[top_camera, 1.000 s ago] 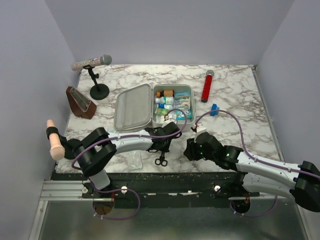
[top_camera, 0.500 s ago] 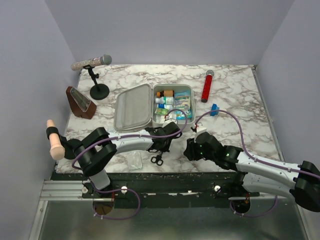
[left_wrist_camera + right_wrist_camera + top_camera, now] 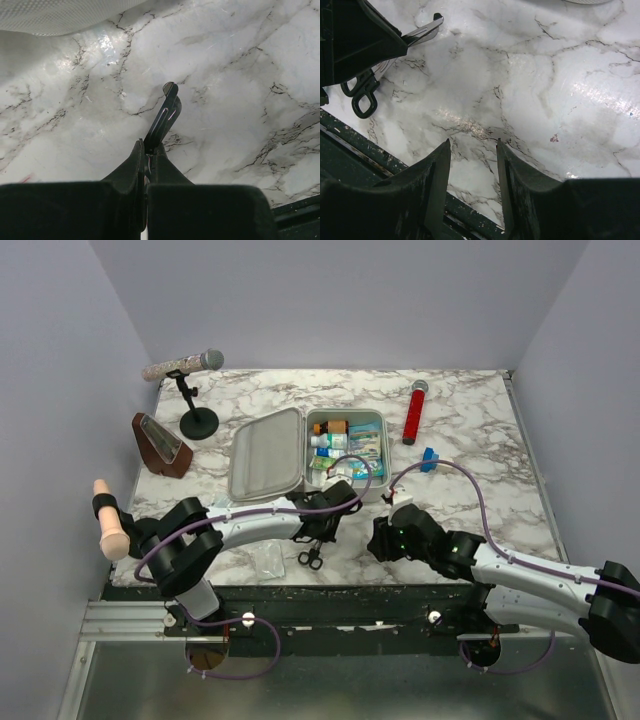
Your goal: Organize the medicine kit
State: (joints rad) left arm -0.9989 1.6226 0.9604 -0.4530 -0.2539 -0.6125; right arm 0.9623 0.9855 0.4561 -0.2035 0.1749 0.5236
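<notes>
Next, my left gripper lifts the scissors [image 3: 311, 558] and carries them outward over the flat packets in the medicine kit. Then it lowers and releases them there, since the kit lies open.
The medicine kit [image 3: 384, 456] lies open at mid table, a pale tin with several small boxes and bottles inside and its lid [image 3: 266, 452] folded flat to the left. The tin's corner [image 3: 50, 15] shows in the left wrist view. Black scissors [image 3: 311, 558] sit near the table's front edge, handles toward me. My left gripper [image 3: 322, 532] is shut on the scissors [image 3: 167, 107], whose blades stick out past the jaws [image 3: 150, 146]. My right gripper [image 3: 472, 142] hovers open over bare marble just right of the scissors [image 3: 362, 95], with nothing between its fingers.
A red cylinder [image 3: 415, 412] and a small blue item [image 3: 430, 458] lie right of the kit. A microphone on a stand [image 3: 185, 365] and a brown wedge [image 3: 160, 445] stand at the back left. A clear packet [image 3: 268, 558] lies by the front edge [image 3: 350, 150].
My left gripper has closed on the scissors, which shifted slightly to the left. The right arm has not moved.
</notes>
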